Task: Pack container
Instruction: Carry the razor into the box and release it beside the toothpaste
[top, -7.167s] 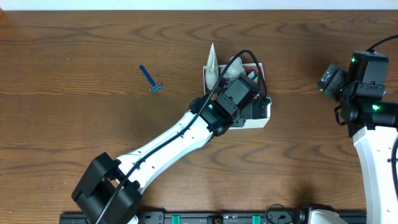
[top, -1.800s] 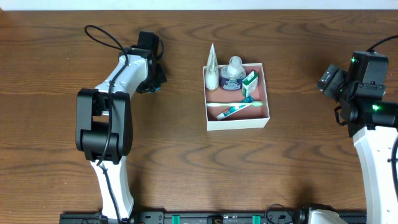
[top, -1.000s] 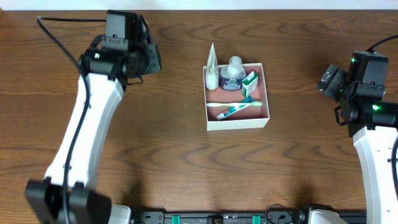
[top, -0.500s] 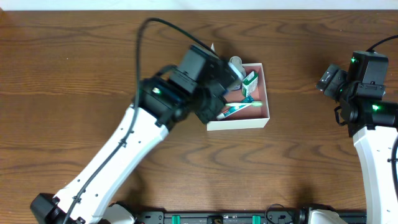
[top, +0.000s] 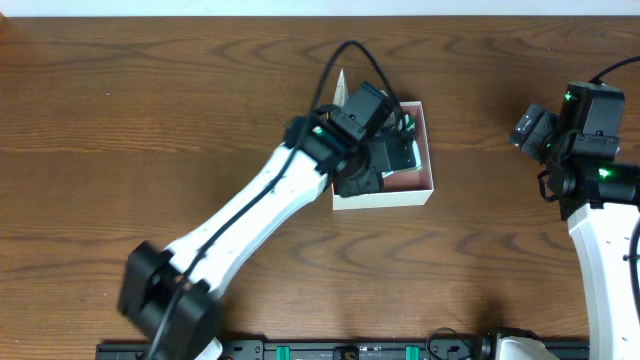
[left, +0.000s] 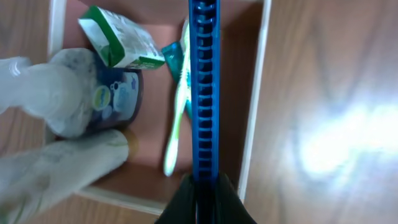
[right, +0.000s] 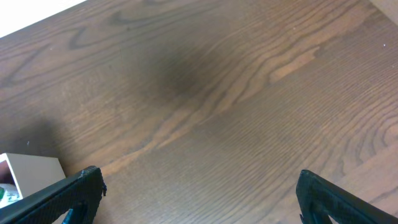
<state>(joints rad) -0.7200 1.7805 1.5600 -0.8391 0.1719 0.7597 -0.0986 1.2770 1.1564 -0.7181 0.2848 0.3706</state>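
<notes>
I need to lower my left gripper next and release the blue razor handle, as the container's bare pink bottom between the toothbrush (left: 177, 118) and the container's side is below it.
The container (top: 405, 194) is a small square white box with a pink inside, at the table's middle. My left gripper (left: 204, 193) is shut on a blue ribbed razor handle (left: 204, 93) and holds it over the container's (left: 256, 93) inside. In the box lie a green-and-white toothbrush (left: 177, 118), a green-and-white small carton (left: 121, 38), a round blue tub (left: 115, 99) and clear wrapped items (left: 56, 168). In the overhead view the left arm (top: 365, 135) hides most of the box. My right gripper (right: 199, 193) is open and empty above bare table at the right.
A white cone-shaped wrapped item (top: 340, 85) sticks out past the box's far left corner. The container's corner (right: 31, 171) shows at the left edge of the right wrist view. The right arm (top: 590, 140) stands at the table's right side.
My left arm swung from the table left of the container, where the razor lay, across to the container, carrying the razor. The right arm has not moved.
</notes>
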